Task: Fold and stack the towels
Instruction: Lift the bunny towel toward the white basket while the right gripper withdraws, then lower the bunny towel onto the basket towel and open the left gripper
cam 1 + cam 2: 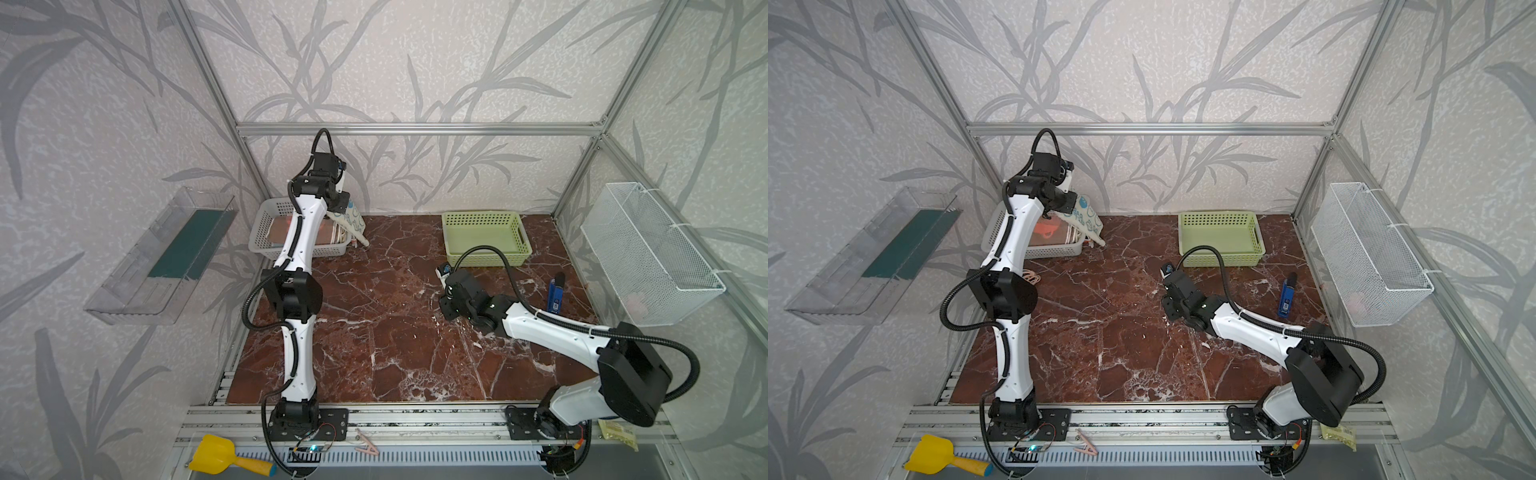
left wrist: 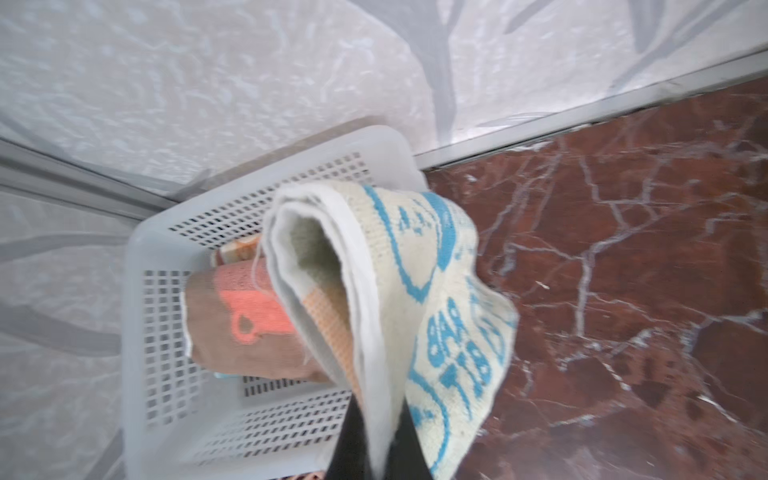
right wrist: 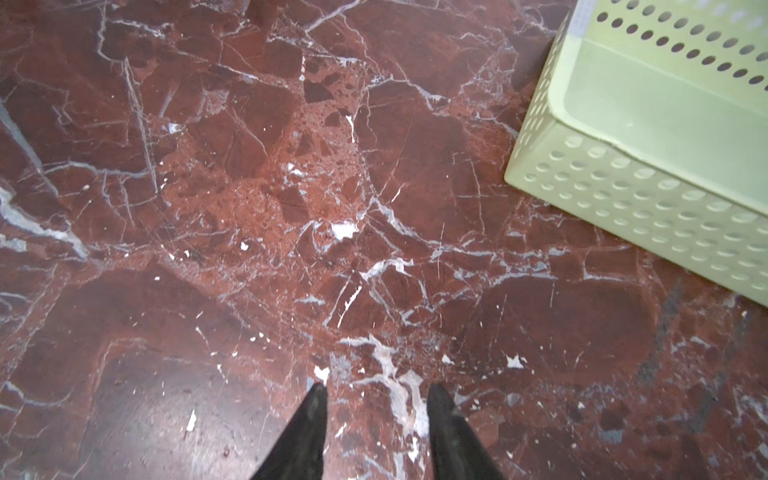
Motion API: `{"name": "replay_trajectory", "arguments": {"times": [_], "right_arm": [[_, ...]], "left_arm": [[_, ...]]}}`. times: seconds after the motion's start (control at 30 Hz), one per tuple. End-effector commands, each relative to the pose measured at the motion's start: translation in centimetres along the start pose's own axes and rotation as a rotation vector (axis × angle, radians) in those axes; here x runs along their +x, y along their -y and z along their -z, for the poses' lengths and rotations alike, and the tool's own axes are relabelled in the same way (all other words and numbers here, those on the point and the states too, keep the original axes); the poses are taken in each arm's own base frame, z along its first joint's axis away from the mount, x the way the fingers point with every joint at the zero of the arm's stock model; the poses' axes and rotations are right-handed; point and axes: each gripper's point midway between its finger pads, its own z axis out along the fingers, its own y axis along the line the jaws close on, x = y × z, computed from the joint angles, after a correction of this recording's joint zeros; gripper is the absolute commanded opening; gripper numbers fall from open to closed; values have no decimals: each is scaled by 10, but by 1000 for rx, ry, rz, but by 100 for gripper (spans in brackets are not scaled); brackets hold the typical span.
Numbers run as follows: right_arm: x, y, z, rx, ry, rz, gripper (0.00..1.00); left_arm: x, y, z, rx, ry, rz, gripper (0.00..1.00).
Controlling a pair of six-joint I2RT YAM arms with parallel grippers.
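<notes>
The white towel hangs over the basket's rim, so I need to move my left gripper toward the clear shelf next and down over the brown towel's shelf-side end (image 1: 277, 231) (image 2: 209, 328) to release.
A white towel with blue print (image 2: 436, 291) hangs folded over, pinched between the black fingers (image 2: 353, 436) of my left gripper (image 2: 382, 411), which is shut on it. In both top views this towel (image 1: 352, 220) (image 1: 1087, 218) hangs over the right end of the white basket (image 1: 266, 208). Inside that basket lies a folded brown towel with a coral-red figure (image 2: 245, 332) (image 1: 1045, 232), on top of other folded towels whose edges (image 1: 341, 239) show. My right gripper (image 3: 376, 395) is open and empty, low over bare marble beside the green basket (image 3: 623, 195).
The green basket (image 1: 482, 216) at the back right holds nothing. A blue lighter-like object (image 1: 555, 295) lies at the table's right. A wire basket (image 1: 648, 257) hangs on the right wall and a clear shelf (image 1: 162, 257) on the left. A yellow scoop (image 1: 216, 455) lies on the front rail.
</notes>
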Motion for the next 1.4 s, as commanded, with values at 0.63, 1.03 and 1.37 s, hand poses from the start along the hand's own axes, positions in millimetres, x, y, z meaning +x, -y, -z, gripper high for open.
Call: {"name": "replay_trajectory", "arguments": {"times": [0.63,1.03,1.37], "right_arm": [[-34,-7,-19,3,20,-21,41],[-33,-6,-27,26,4,-12,41],[-38,-2,-20,41,27,-9,41]], "left_arm": [[61,-117,-74,-310,-154,44,0],[84,-153,-77,-340,-185,151,0],[78,-163,-65,-417,-185,145,65]]}}
